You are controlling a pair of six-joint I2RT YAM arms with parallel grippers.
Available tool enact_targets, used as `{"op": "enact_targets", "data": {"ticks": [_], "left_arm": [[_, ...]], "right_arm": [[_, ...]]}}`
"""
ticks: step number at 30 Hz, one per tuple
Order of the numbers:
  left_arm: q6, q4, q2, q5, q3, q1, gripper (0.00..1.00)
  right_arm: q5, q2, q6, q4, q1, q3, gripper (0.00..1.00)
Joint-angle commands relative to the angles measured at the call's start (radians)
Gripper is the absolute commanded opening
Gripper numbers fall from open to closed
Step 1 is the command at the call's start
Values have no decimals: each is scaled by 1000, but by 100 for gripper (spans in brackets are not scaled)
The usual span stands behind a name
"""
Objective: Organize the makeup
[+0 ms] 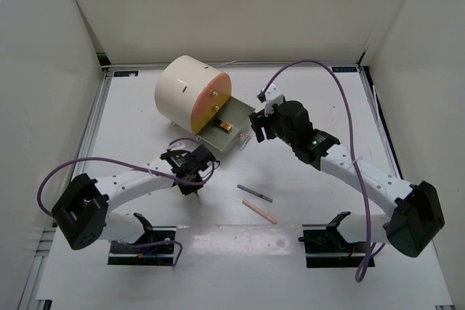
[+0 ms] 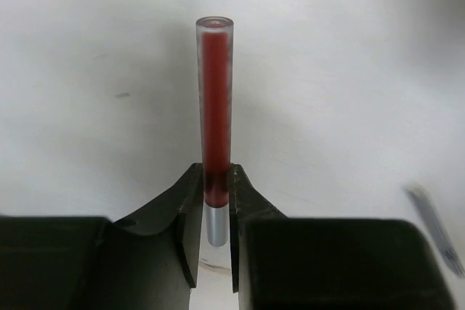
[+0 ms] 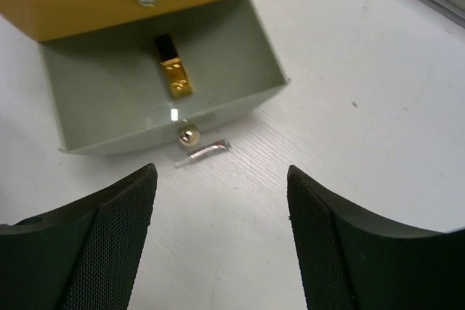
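The drawer's bare bottom has room beside the lipstick (image 3: 173,68). My left gripper will next lift the thin red tube and carry it outward over the open grey drawer (image 3: 240,56), to that spot.
My left gripper (image 2: 216,195) is shut on a thin clear tube of red makeup (image 2: 216,99), near its silver end, low over the white table. From above, the left gripper (image 1: 193,181) sits left of centre. A grey pencil (image 1: 254,193) and a pink pencil (image 1: 259,212) lie to its right; the grey pencil (image 2: 434,229) shows blurred in the left wrist view. My right gripper (image 3: 221,176) hangs open and holds nothing, just in front of the open grey drawer (image 3: 240,56). A black and gold lipstick (image 3: 173,68) lies in that drawer.
The big cream cylinder with an orange front (image 1: 190,94) stands at the back, and its drawer (image 1: 240,110) is pulled out toward the right gripper (image 1: 259,125). A small clear sliver (image 3: 204,152) lies on the table by the drawer's gold knob (image 3: 188,134). White walls enclose the table.
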Motion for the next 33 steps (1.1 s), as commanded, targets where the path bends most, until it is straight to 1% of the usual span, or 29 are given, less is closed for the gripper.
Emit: {"op": "enact_targets", "data": {"ticks": [1, 2, 3, 4, 5, 6, 7, 8, 9, 10, 11, 12, 14, 15, 16, 17, 20, 22, 23, 24, 25, 28, 33], "left_arm": [[237, 46, 3, -123, 191, -82, 10], [285, 49, 21, -137, 230, -101, 9], [372, 45, 34, -175, 271, -120, 9], [446, 88, 45, -179, 346, -153, 9], [506, 113, 61, -189, 382, -171, 10], [635, 136, 71, -198, 408, -180, 10], [703, 216, 74, -194, 437, -187, 9], [844, 269, 77, -171, 437, -185, 10], [921, 324, 77, -142, 437, -179, 9], [989, 410, 83, -107, 442, -168, 10], [1052, 441, 92, -28, 454, -135, 9], [1143, 466, 112, 2, 463, -116, 9], [1224, 495, 138, 21, 498, -73, 9], [1303, 503, 163, 31, 515, -58, 9], [1328, 503, 184, 54, 549, -34, 9], [1415, 512, 215, 70, 560, -23, 9], [1541, 539, 255, 128, 603, 10, 10], [1577, 524, 296, 153, 647, 34, 10], [1571, 521, 319, 168, 661, 46, 11], [1572, 515, 334, 183, 675, 57, 12], [1563, 481, 371, 186, 707, 72, 12], [1539, 417, 439, 156, 759, 85, 14], [1480, 368, 488, 137, 787, 105, 16]], "right_arm": [[120, -63, 56, 31, -30, -51, 76], [120, -87, 97, 25, -49, -63, 78], [117, -93, 122, 18, -72, -80, 82], [111, -100, 134, 6, -85, -92, 86], [102, -118, 141, -12, -91, -96, 88], [102, -127, 147, -18, -103, -109, 99], [83, -139, 147, -31, -109, -135, 99], [68, -161, 141, -49, -112, -149, 99], [59, -173, 147, -61, -116, -164, 99], [45, -185, 144, -74, -116, -190, 99], [40, -210, 153, -98, -116, -201, 99], [34, -219, 159, -113, -113, -210, 99], [4, -256, 165, -153, -116, -234, 99], [-9, -268, 171, -166, -116, -241, 99], [-42, -287, 165, -178, -116, -258, 99], [-56, -293, 153, -190, -119, -267, 99], [-137, -287, 122, -227, -113, -272, 99], [-158, -272, 113, -258, -97, -261, 99], [-152, -271, 116, -258, -94, -261, 99], [-200, -271, 116, -252, -91, -270, 99], [-205, -271, 119, -249, -85, -276, 99], [-207, -271, 122, -249, -73, -292, 99], [-239, -253, 104, -246, -60, -292, 99]]}}
